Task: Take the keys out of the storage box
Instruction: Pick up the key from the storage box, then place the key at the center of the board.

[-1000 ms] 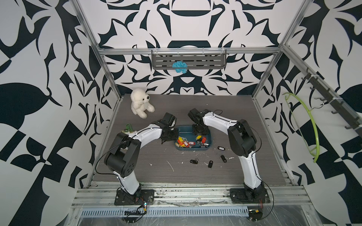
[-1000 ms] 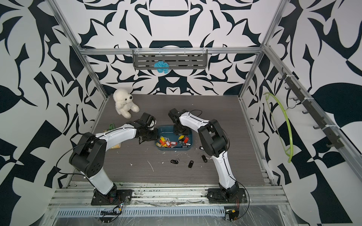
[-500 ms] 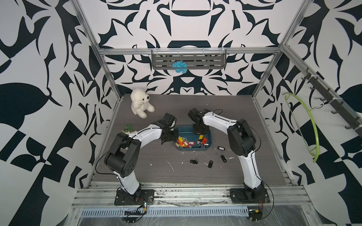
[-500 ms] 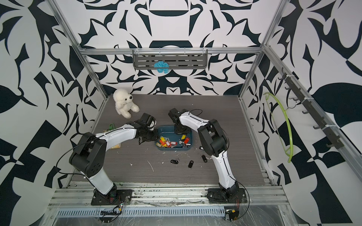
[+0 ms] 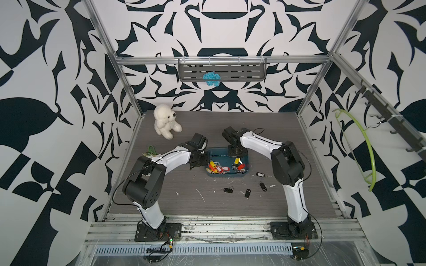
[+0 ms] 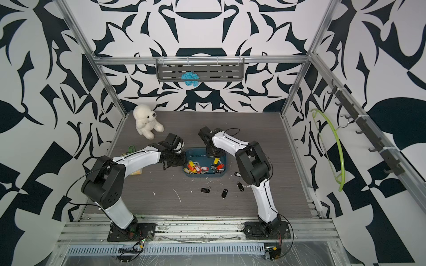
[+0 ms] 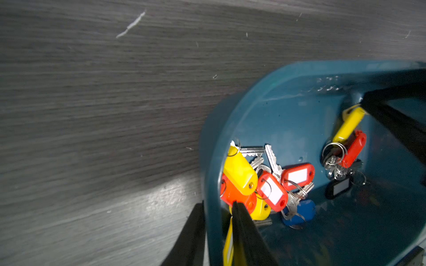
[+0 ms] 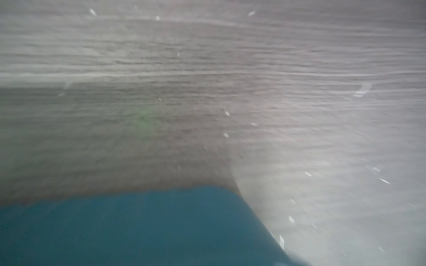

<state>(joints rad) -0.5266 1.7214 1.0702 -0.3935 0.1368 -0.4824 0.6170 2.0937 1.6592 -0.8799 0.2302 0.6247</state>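
Observation:
The robot should next move its right gripper up and over the side of the box farthest from the left gripper, to bare tabletop beside the box, where there is room to release the yellow-tagged key (image 5: 235, 160).
The teal storage box (image 5: 227, 176) (image 6: 202, 176) sits mid-table. Several keys (image 5: 217, 169) (image 6: 196, 169) (image 7: 265, 184) with red, yellow, blue and black tags lie inside. My left gripper (image 5: 205, 161) (image 6: 183, 160) (image 7: 217, 205) is shut on the box's left wall (image 7: 214, 138), one finger outside and one inside. My right gripper (image 5: 236, 157) (image 6: 215, 157) points down into the box's far right part, shut at the raised end of a yellow-tagged key (image 7: 348, 126) (image 5: 235, 160). The right wrist view is blurred and shows mostly the table, with a strip of the box's teal wall along the bottom (image 8: 138, 230).
Several black-tagged keys (image 5: 247, 193) (image 6: 224, 193) lie on the table in front of the box and to its right. A white plush bear (image 5: 166, 121) sits at the back left. Small green items (image 5: 151, 149) lie by the left wall. A green hanger (image 5: 366, 142) hangs on the right.
My right gripper's jaws have closed inside the box. My left arm and the box have stayed where they were, while my right arm has shifted slightly.

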